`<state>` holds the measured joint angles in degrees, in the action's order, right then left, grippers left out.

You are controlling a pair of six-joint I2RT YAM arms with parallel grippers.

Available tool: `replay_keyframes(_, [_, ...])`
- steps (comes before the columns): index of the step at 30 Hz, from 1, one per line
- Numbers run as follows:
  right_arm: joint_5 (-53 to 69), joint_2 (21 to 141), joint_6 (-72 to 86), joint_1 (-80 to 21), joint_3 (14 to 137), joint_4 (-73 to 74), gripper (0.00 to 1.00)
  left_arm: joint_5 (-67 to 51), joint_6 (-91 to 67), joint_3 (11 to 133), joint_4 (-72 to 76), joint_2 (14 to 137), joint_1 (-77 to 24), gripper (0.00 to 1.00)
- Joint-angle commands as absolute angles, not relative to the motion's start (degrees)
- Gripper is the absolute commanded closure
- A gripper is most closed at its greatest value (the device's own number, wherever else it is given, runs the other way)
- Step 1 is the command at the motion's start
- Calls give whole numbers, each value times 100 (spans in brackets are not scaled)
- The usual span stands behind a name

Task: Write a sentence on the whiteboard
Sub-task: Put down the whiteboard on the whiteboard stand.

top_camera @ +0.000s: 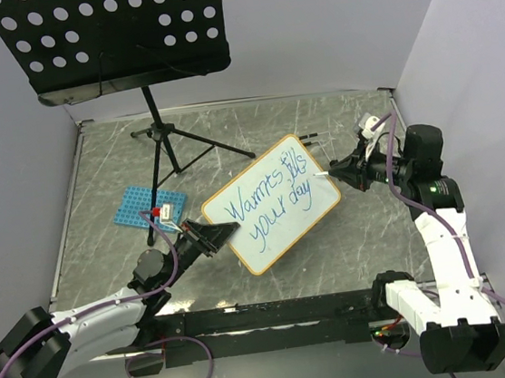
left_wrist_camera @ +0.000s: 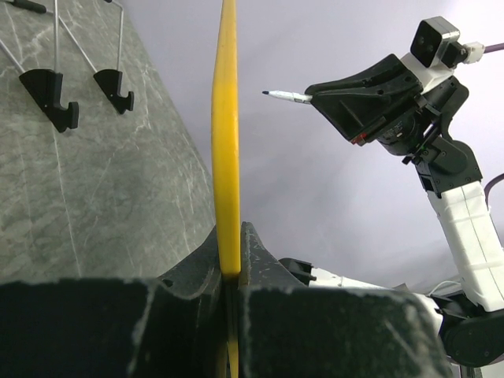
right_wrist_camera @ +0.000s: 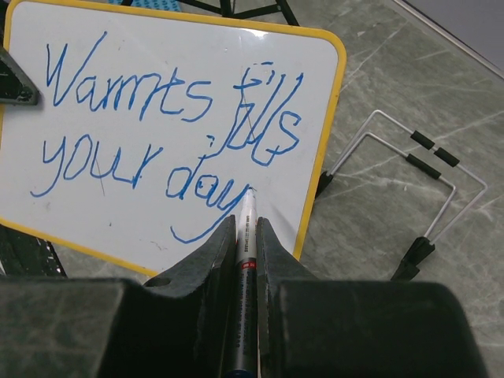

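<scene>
Next, my left gripper carries the board outward onto the bent wire stand and releases it, since the stand lies outward of my left gripper, beyond the whiteboard (top_camera: pixel 280 231).
The whiteboard (top_camera: pixel 280 231), white with an orange-yellow frame, is tilted up off the table at the middle. My left gripper (top_camera: pixel 211 239) is shut on its left edge; in the left wrist view the yellow frame (left_wrist_camera: pixel 227 142) runs straight up from between the jaws of the left gripper (left_wrist_camera: pixel 231 276). The sentence (top_camera: pixel 268 204) is written in blue in two slanted lines (right_wrist_camera: pixel 165 134). My right gripper (right_wrist_camera: pixel 246 228) is shut on a white marker (right_wrist_camera: pixel 246 228). Its tip sits at the tail of the last word. In the left wrist view the marker (left_wrist_camera: pixel 287 96) stands a little off the board's face.
A black perforated music stand (top_camera: pixel 108 41) on a tripod (top_camera: pixel 170 144) stands at the back left. A blue perforated rack (top_camera: pixel 140 206) lies just behind my left gripper. A bent wire stand (right_wrist_camera: pixel 409 181) with black tips lies on the table beside the board's right edge.
</scene>
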<state>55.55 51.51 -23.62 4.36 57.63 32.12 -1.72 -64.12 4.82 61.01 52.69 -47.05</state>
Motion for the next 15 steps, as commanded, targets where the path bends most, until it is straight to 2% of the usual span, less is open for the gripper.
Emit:
replay_keyframes(1, [5634, 4983, -2452, 413, 5722, 3120, 100, -185, -6495, 589, 7067, 5063, -4684, 99])
replay_keyframes(12, [5721, 4887, -2452, 422, 5722, 3225, 100, -220, -6407, 606, 6996, 4984, -4650, 99])
replay_keyframes(15, [5853, 4799, -2400, 527, 5766, 3401, 100, -403, -6179, 711, 6366, 4668, -4413, 99])
